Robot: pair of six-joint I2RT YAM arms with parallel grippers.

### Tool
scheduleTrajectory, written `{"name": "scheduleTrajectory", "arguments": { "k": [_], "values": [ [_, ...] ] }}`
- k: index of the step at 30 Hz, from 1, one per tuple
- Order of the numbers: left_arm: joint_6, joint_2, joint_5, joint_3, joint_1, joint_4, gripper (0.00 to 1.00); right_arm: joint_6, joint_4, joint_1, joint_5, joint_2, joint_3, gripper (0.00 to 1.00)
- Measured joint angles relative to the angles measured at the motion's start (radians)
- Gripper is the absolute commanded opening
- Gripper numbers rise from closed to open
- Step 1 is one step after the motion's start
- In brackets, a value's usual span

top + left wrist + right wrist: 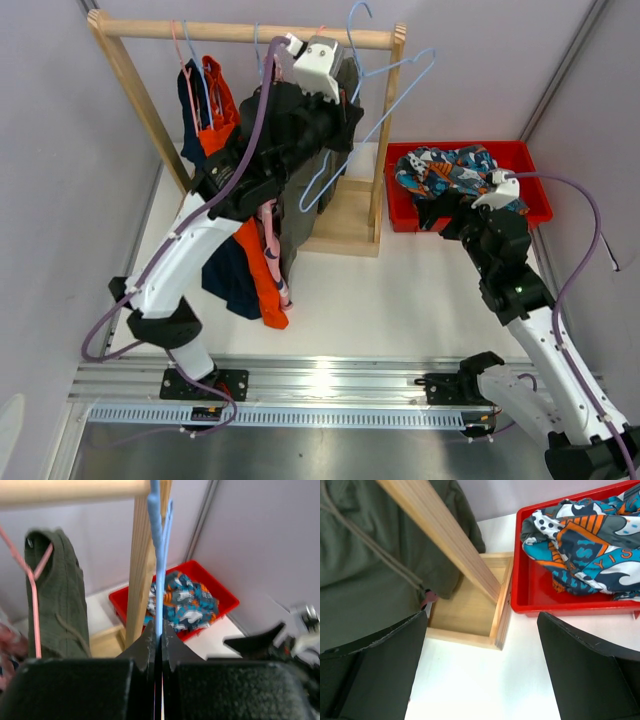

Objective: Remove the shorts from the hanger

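The robot will shift its left gripper toward the olive shorts before it lowers the blue hanger's hook onto the rod [240, 32].
My left gripper [347, 116] is raised at the rack rod [240, 32]. In the left wrist view the gripper [159, 632] is shut on the wire of an empty blue hanger [159, 555], which also shows from above [395, 95]. Olive shorts [57, 605] hang on a pink hanger [32, 590] just to its left. Orange shorts [262, 280], navy shorts [228, 280] and pink printed shorts [272, 225] hang further left. Graphic-print shorts [450, 172] lie in the red bin [530, 165]. My right gripper [440, 215] is open and empty low over the table [482, 680].
The wooden rack's right post [440, 535] and box-shaped base [470, 610] stand between the olive shorts [365, 555] and the red bin [535, 580]. White tabletop lies in front of the base. Grey walls close in on both sides.
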Motion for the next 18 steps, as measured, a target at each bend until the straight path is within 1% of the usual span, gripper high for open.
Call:
{"name": "scheduleTrajectory", "arguments": {
  "k": [2, 4, 7, 9, 12, 15, 18],
  "values": [
    [0.014, 0.064, -0.005, 0.110, 0.005, -0.032, 0.00, 0.000, -0.024, 0.010, 0.007, -0.034, -0.006, 0.99],
    [0.026, 0.071, 0.005, 0.124, 0.007, -0.059, 0.00, 0.000, -0.039, 0.013, 0.014, -0.058, -0.012, 0.99],
    [0.032, 0.017, 0.023, 0.029, 0.006, -0.101, 0.00, -0.001, -0.050, 0.016, 0.026, -0.080, -0.021, 0.99],
    [0.032, -0.056, 0.035, -0.089, 0.007, -0.133, 0.00, -0.001, -0.053, 0.016, 0.031, -0.080, -0.027, 0.99],
    [0.031, -0.166, 0.037, -0.224, 0.007, -0.203, 0.00, -0.001, -0.060, 0.016, 0.033, -0.075, -0.037, 0.99],
    [0.031, -0.253, 0.016, -0.272, 0.007, -0.262, 0.00, 0.003, -0.061, 0.018, 0.033, -0.073, -0.048, 0.99],
    [0.032, -0.305, -0.021, -0.271, 0.007, -0.282, 0.00, 0.012, -0.060, 0.020, 0.033, -0.069, -0.056, 0.99]
  ]
}}
